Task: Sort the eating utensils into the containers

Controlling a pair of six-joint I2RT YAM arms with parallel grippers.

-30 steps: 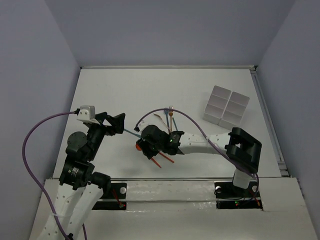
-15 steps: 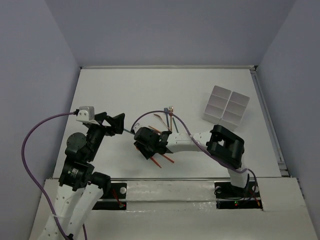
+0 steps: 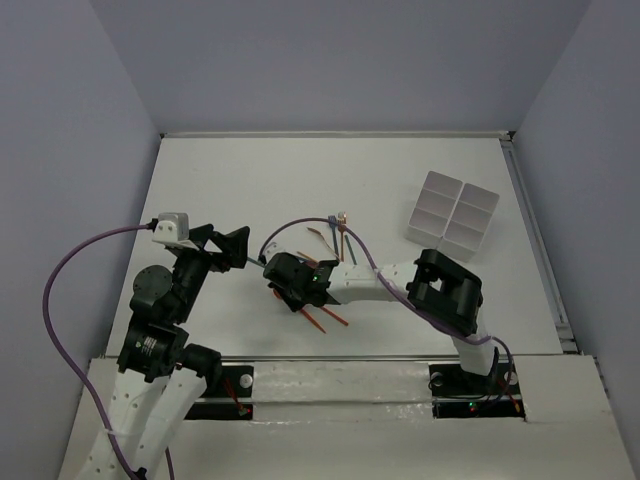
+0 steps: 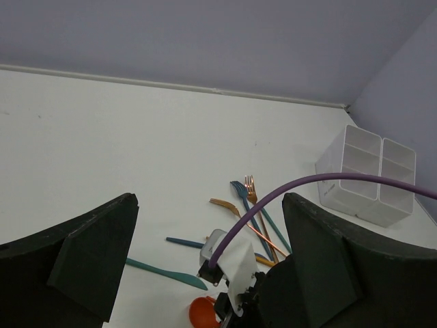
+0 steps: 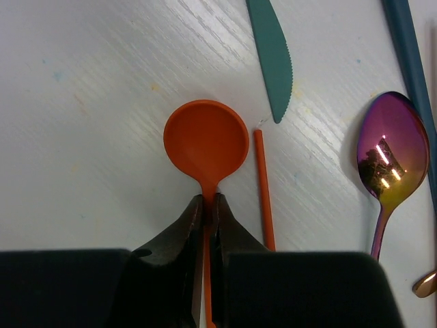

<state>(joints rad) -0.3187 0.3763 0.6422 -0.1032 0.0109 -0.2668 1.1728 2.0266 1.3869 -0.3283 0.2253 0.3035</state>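
Next, my right gripper rises outward over the far section nearest the forks, as it stands empty, tilts the orange spoon (image 5: 206, 140) upright, lowers it in and releases.
The orange spoon (image 5: 206, 140) lies on the white table, bowl pointing away from my right gripper (image 5: 207, 198), which is shut on its thin neck just below the bowl. An orange stick (image 5: 263, 191) lies right beside it, and a teal knife (image 5: 272, 48) lies just beyond. In the top view the right gripper (image 3: 281, 290) is low at the table's middle, covering most of the spoon. My left gripper (image 3: 232, 247) hovers open a little to its left, holding nothing. The white four-compartment containers (image 3: 453, 214) stand at the far right.
A shiny purple metal spoon (image 5: 389, 154) and a dark blue handle (image 5: 410, 55) lie right of the orange spoon. Several forks (image 4: 250, 186) are fanned out beyond the right wrist. A purple cable (image 4: 321, 181) arcs over them. An orange stick and the orange spoon's handle (image 3: 325, 318) lie near the front.
My right gripper has shifted slightly left over the pile and its jaws have closed onto the orange spoon's neck. The left arm has not moved.
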